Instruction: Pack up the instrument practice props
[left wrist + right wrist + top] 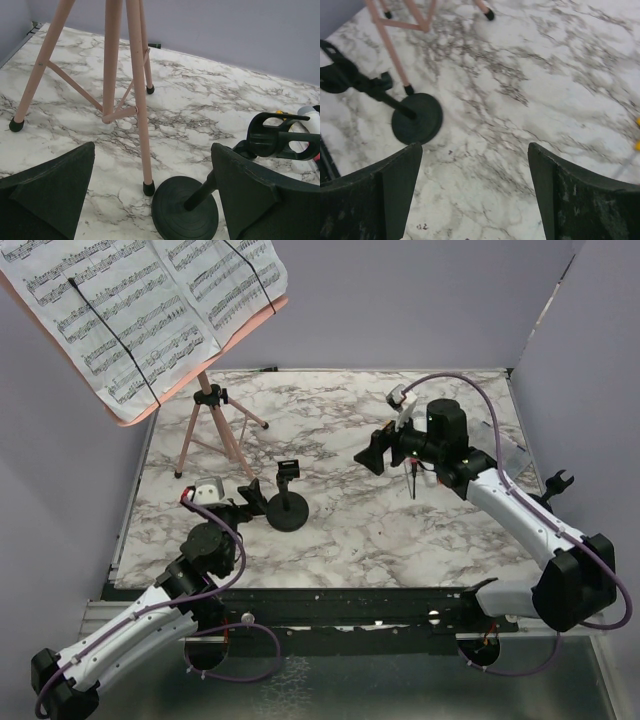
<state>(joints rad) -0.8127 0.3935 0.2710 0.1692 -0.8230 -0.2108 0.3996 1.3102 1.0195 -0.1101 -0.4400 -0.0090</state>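
I will move my open right gripper to the left in the top view and close around the holder's clip (288, 469) (341, 75), as it sticks up clear of the holder's base.
The pink tripod music rest (214, 426) stands at the back left. White sheet-music pages (150, 310) are strapped to its board. A black round-based holder (287, 510) stands just right of the tripod's near leg, its clip on top. My left gripper (250, 496) is open beside the holder. In the left wrist view, the holder's base (185, 210) and the tripod leg (137, 90) lie between the spread fingers of that gripper (152, 150). My right gripper (372, 455) hovers open over mid-table. In its own view it (475, 147) is empty, with the holder (416, 118) ahead to the left. No microphone is clearly visible.
Grey walls close the table on three sides. A thin red-handled tool (412, 480) lies by the right wrist. A black clip shape (555, 485) stands near the right wall behind the right arm. Bare marble (400, 540) stretches between the arms.
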